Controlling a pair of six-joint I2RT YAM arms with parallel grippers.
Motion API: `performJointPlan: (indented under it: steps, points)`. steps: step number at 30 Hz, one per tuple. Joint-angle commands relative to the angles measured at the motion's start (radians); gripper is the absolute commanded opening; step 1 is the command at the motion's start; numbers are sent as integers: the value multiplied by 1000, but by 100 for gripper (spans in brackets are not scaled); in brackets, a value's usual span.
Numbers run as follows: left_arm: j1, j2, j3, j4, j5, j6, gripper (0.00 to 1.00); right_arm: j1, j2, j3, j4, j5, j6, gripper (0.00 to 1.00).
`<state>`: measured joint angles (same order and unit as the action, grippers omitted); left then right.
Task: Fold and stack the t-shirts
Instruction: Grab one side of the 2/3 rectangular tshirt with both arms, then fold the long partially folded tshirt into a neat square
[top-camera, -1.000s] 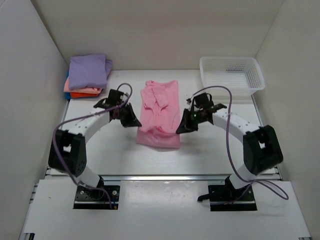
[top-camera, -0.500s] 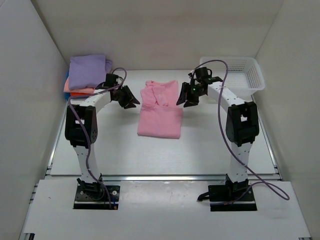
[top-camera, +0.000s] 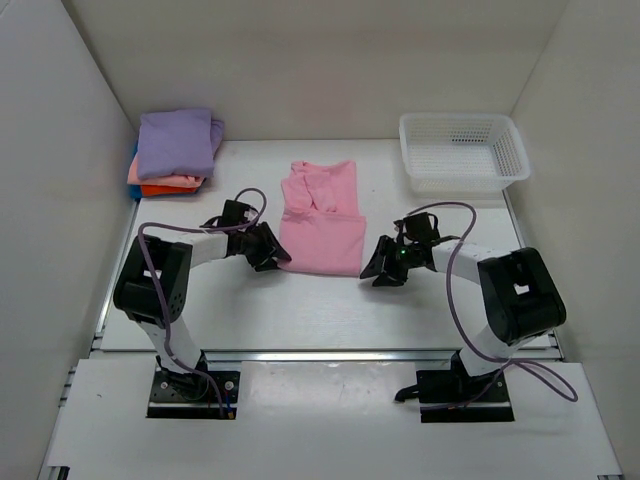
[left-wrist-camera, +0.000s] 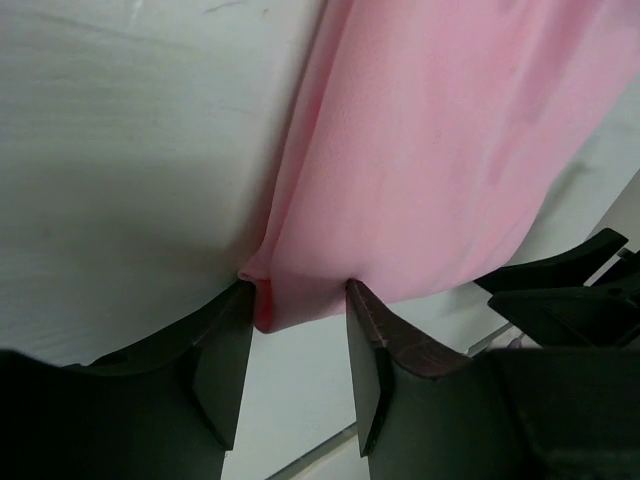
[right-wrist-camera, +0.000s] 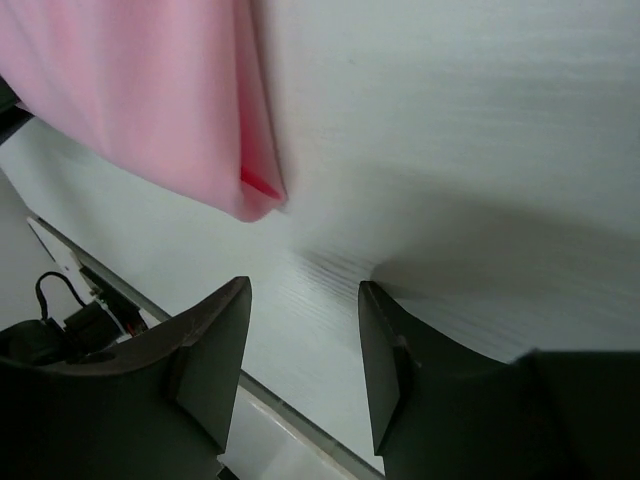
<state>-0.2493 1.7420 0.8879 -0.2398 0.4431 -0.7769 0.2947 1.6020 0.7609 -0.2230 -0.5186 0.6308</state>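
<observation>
My left gripper needs to close next and stay at the light pink t-shirt's near corner, which is between its open fingers.
The light pink t-shirt (top-camera: 320, 228) lies flat and folded at the table's middle. Its near left corner (left-wrist-camera: 300, 295) sits between the tips of my left gripper (top-camera: 273, 256), whose jaws stand apart and open around it (left-wrist-camera: 300, 300). My right gripper (top-camera: 376, 266) is open just off the shirt's near right corner (right-wrist-camera: 255, 195), with only bare table between its fingers (right-wrist-camera: 225, 340). A stack of folded t-shirts sits at the far left: lavender (top-camera: 178, 140) on top, then salmon (top-camera: 150, 178) and orange (top-camera: 165, 190).
A white mesh basket (top-camera: 462, 150) stands at the far right. White walls close in the table on the left, back and right. The other arm's dark gripper (left-wrist-camera: 560, 290) shows past the shirt in the left wrist view.
Both grippers have gone from shut to open and let go of the pink shirt, which now lies flat. Both arms swung out to its middle, then came back to its near corners.
</observation>
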Motion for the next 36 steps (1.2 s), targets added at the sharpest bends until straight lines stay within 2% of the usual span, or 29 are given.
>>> performJointPlan:
  steps: [1, 5, 6, 7, 8, 9, 11, 12, 16, 21, 24, 28, 30, 32, 36]
  points:
    - [-19, -4, -24, 117, -58, -51, 54, 38, 19, 9, 206, -29, 90, 45]
    - [-42, 7, -10, 100, -84, -55, 51, 64, 88, 37, 258, -4, 102, 45]
    - [-45, 7, -20, 106, -90, -53, 48, 66, 95, 37, 269, -3, 113, 45]
    - [-44, 2, -33, 111, -87, -50, 42, 66, 111, 47, 275, -3, 116, 45]
    - [-39, -2, -56, 122, -86, -59, 32, 66, 125, 48, 292, 9, 119, 46]
    - [-41, -9, -67, 126, -86, -61, 27, 70, 130, 37, 307, 15, 124, 44]
    - [-25, -24, -111, 135, -81, -61, 0, 69, 136, 20, 336, 23, 127, 23]
    - [-36, -38, -119, 132, -77, -53, 0, 69, 128, 3, 343, 26, 133, 0]
    - [-59, -113, -165, 32, -95, 25, 0, 107, 52, -61, 252, 40, 115, 0]
    - [-116, -350, -328, -105, -90, 97, 0, 208, -183, -176, 85, 75, 87, 0]
    - [-154, -522, -475, -131, -116, 64, 0, 274, -305, -288, 64, 54, 116, 0]
    - [-183, -744, -555, -220, -132, 4, 0, 356, -450, -341, 8, 55, 158, 0]
    - [-205, -829, -541, -269, -155, -1, 0, 370, -477, -328, -31, 49, 159, 0]
    - [-180, -869, -494, -315, -182, 10, 0, 347, -482, -276, -67, 19, 146, 0]
    - [-73, -774, -293, -340, -127, 74, 0, 227, -400, -80, -153, -38, 41, 0]
